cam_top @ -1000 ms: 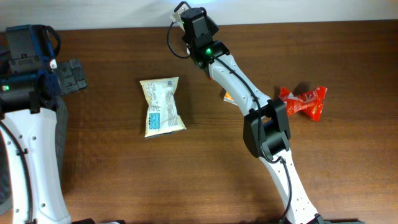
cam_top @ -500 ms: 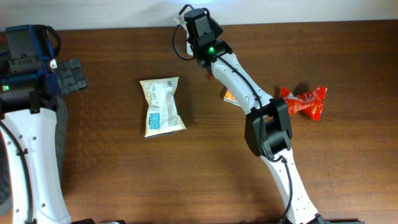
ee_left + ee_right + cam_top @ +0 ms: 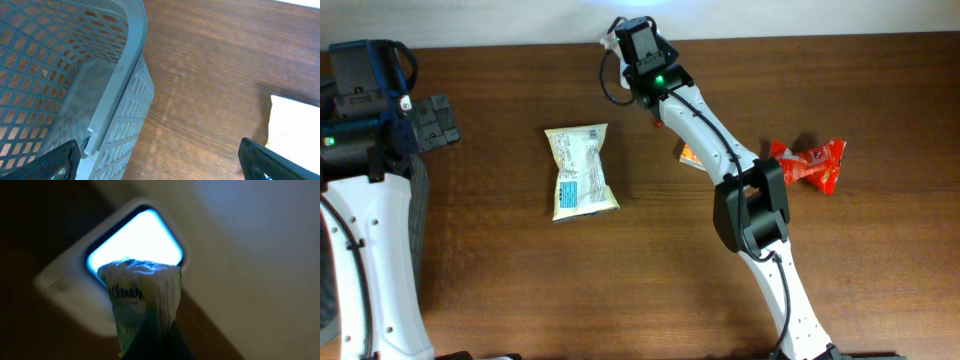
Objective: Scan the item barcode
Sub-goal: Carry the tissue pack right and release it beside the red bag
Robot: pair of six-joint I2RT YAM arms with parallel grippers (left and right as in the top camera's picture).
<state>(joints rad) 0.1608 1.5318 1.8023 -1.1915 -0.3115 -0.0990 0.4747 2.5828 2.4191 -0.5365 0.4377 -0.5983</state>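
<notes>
I should next pull my right gripper back and to the right in the overhead view, to clear the scanner window, and only then let go of the tissue pack beside the red wrapper.
My right gripper (image 3: 623, 38) reaches to the table's back edge and is shut on the item, a small white-and-green tissue pack (image 3: 144, 297). In the right wrist view its dark fingers (image 3: 157, 340) pinch the pack's lower end. The pack stands right in front of the scanner's glowing blue-white window (image 3: 142, 232), set in a pale housing (image 3: 62, 282). No barcode shows on the side I see. My left gripper (image 3: 160, 165) hangs open at the far left, one fingertip over a grey basket's rim (image 3: 132, 65), the other near a pale packet (image 3: 295, 120).
A cream snack packet (image 3: 578, 170) lies left of the table's centre. A red wrapper (image 3: 810, 163) and a small orange item (image 3: 688, 155) lie at the right beside my right arm. The grey mesh basket (image 3: 417, 220) stands at the left edge.
My right gripper has moved a little down with the tissue pack, closer to the scanner. The left arm has stayed still.
</notes>
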